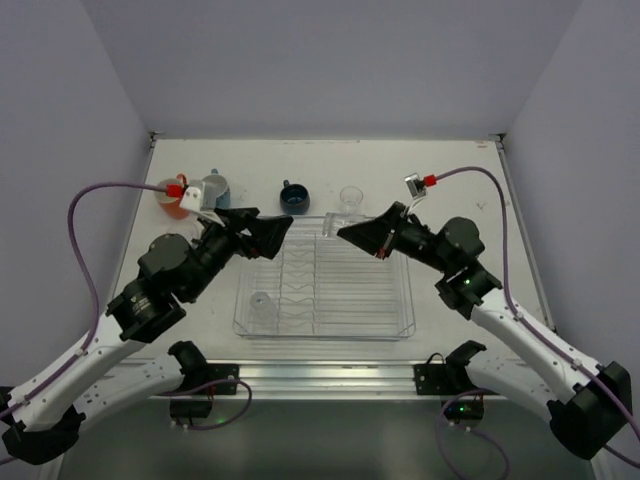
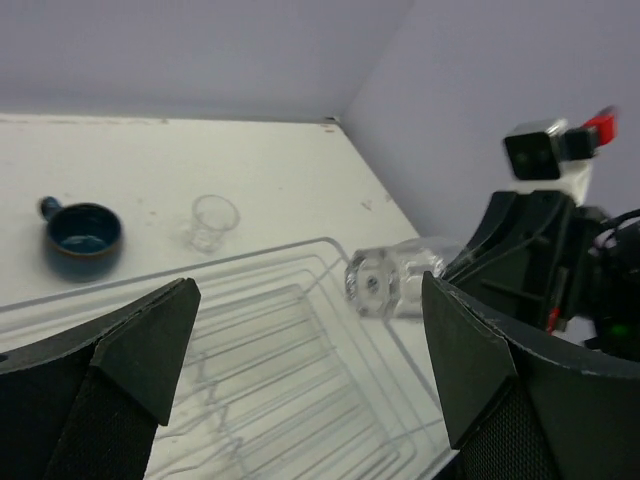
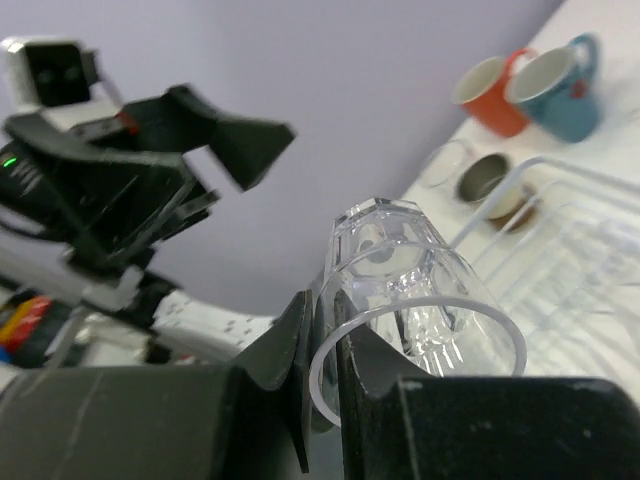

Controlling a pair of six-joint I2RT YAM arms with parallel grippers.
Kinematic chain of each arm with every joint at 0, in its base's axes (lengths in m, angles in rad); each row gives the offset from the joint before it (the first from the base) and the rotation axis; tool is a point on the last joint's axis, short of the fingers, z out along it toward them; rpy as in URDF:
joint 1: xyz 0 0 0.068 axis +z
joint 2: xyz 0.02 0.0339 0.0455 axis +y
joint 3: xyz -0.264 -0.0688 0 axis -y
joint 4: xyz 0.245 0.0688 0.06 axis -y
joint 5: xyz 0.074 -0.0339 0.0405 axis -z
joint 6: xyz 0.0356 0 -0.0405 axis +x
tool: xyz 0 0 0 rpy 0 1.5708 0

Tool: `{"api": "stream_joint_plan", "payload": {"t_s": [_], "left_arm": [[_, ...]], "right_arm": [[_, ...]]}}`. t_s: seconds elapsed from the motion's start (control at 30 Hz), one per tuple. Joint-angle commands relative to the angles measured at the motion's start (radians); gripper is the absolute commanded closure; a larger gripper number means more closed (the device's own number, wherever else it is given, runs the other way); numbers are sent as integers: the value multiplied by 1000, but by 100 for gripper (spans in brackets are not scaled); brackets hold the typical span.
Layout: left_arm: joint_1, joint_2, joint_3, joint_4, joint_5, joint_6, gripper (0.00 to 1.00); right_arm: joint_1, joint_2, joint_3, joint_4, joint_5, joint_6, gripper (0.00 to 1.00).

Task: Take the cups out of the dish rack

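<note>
Next, my right gripper swings outward, tips downward and lowers its tumbler into the clear tumbler behind the rack, since that one stands below and outward of the gripper.
The clear dish rack (image 1: 400, 300) lies mid-table. One clear tumbler (image 1: 261, 303) stands in its near left part. My right gripper (image 1: 346, 232) is shut on the wall of another clear tumbler (image 3: 400, 280), one finger inside and one outside, and holds it tilted above the rack's far edge. That tumbler also shows in the left wrist view (image 2: 390, 282). My left gripper (image 1: 275, 218) is open and empty, facing it over the rack's far left. An orange mug (image 1: 175, 198), a light blue mug (image 1: 213, 190), a dark blue cup (image 1: 294, 196) and a clear tumbler (image 1: 350, 196) stand behind the rack.
The right wrist view shows a tan cup (image 3: 497, 180) and a clear tumbler (image 3: 445, 165) on the table near the mugs; the left arm hides them from the top camera. Grey walls close in the table on three sides.
</note>
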Motion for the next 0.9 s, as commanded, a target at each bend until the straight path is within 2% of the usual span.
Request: {"api": "stream_joint_plan", "payload": {"t_s": [0.0,0.07,0.1,0.2,0.33,0.5,0.67,0.87], "left_arm": [[2,-29,52,-174,-197,157,0],[0,-39,44,-254,-234,182,0],[0,-41,24,-277,-249,200,0],[0,-56,-52,-306,-288,217,0],[0,-52,-105,-273,-277,253,0],[2,-19,-94,-271,-260,294,0],[2,-44,-125,-265,-219,299,0],[5,-56,-129,-260,-199,303,0]], "right_arm": [[-31,6,240,-515,168,-346,100],[-52,57,400,-780,268,-459,100],[-72,113,445,-840,319,-546,100],[-118,211,589,-1017,475,-668,100],[-173,456,769,-1175,641,-762,100],[-248,707,970,-1289,603,-823,100],[-250,934,1222,-1410,589,-848,100],[-195,1005,1346,-1453,566,-857,100]]}}
